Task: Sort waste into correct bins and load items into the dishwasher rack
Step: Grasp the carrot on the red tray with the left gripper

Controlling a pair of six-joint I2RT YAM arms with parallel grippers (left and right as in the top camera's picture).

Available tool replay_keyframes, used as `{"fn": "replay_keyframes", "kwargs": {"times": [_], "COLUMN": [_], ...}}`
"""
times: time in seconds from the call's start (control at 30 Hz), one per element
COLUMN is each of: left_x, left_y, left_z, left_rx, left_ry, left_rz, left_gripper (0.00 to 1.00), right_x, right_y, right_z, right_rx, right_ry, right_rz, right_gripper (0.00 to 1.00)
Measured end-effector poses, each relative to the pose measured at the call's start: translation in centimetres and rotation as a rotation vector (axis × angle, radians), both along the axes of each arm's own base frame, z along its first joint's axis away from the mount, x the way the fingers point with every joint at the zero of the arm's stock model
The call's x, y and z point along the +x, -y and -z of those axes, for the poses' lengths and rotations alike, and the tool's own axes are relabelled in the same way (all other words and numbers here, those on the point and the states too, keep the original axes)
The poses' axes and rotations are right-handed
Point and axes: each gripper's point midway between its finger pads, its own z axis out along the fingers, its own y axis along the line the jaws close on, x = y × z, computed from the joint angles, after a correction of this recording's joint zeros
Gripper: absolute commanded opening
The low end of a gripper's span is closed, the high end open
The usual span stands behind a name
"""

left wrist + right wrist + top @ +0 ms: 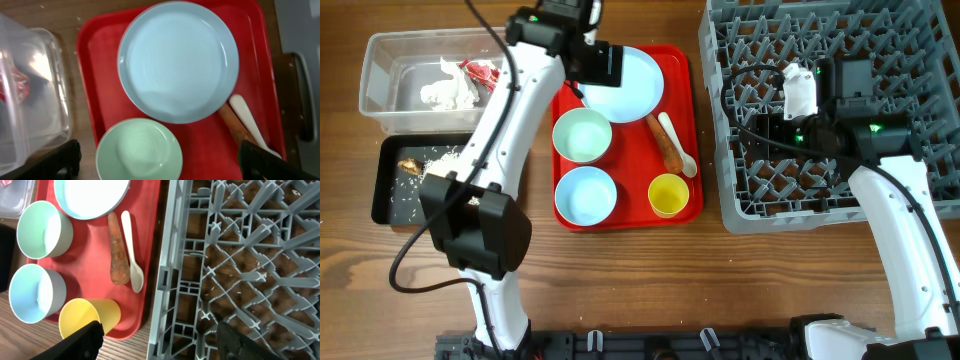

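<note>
The carrot is food among dishes. My left gripper will next go down and to the right in the overhead view, onto the carrot's plate-side half [660, 137] [235, 124] below it.
On the red serving tray [625, 215] lie a pale blue plate [635, 85], a green bowl [582, 135], a blue bowl [585, 193], a yellow cup [668, 194], an orange carrot [667, 145] and a white spoon [678, 145]. My left gripper [160, 165] is open and empty, above the left part of the plate [177, 60], just behind the green bowl [139, 150]. My right gripper [162, 347] is open and empty over the left edge of the grey dishwasher rack [240, 255], the yellow cup [90, 317] beside its left finger.
A clear tub [380, 70] at the far left holds a white tissue [445, 95] and a red-and-white wrapper [480, 72]. In front of it a black tray [395, 195] holds rice [445, 158] and a brown scrap [412, 162]. The rack [920, 60] fills the right side.
</note>
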Motion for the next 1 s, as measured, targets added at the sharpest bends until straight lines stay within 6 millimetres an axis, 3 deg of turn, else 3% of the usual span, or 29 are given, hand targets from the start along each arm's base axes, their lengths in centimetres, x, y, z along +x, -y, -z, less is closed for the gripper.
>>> {"fn": "replay_keyframes", "kwargs": {"times": [0.23, 0.27, 0.4, 0.67, 0.8, 0.97, 1.0], "left_x": [-3.2, -3.1, -5.7, -4.7, -4.5, -4.9, -5.0], "left_y": [6.8, 8.1, 12.2, 13.0, 12.9, 12.6, 12.6], "left_z": [1.2, 1.7, 6.5, 11.7, 16.1, 16.7, 16.8], "left_rx": [-0.128, -0.154, -0.192, -0.243, -0.203, -0.188, -0.184], "left_ry": [-0.080, -0.063, -0.111, -0.090, -0.134, -0.154, -0.159], "left_rz": [0.025, 0.014, -0.055, -0.163, -0.184, -0.193, -0.195], "left_gripper": [0.94, 0.94, 0.92, 0.87, 0.61, 0.35, 0.19], "right_x": [0.0, 0.0, 0.0, 0.0, 0.1, 0.1, 0.1], "right_y": [0.0, 0.0, 0.2, 0.2, 0.3, 0.5, 0.5], "right_z": [0.0, 0.0, 0.0, 0.1, 0.1, 0.1, 0.1], "right_rx": [0.003, 0.003, 0.010, 0.013, 0.009, -0.001, -0.001], "right_ry": [-0.002, -0.002, -0.013, -0.018, -0.017, -0.017, -0.017], "right_rz": [0.005, 0.006, 0.043, 0.058, 0.059, 0.065, 0.065], "right_gripper": [0.75, 0.75, 0.75, 0.75, 0.75, 0.75, 0.75]}}
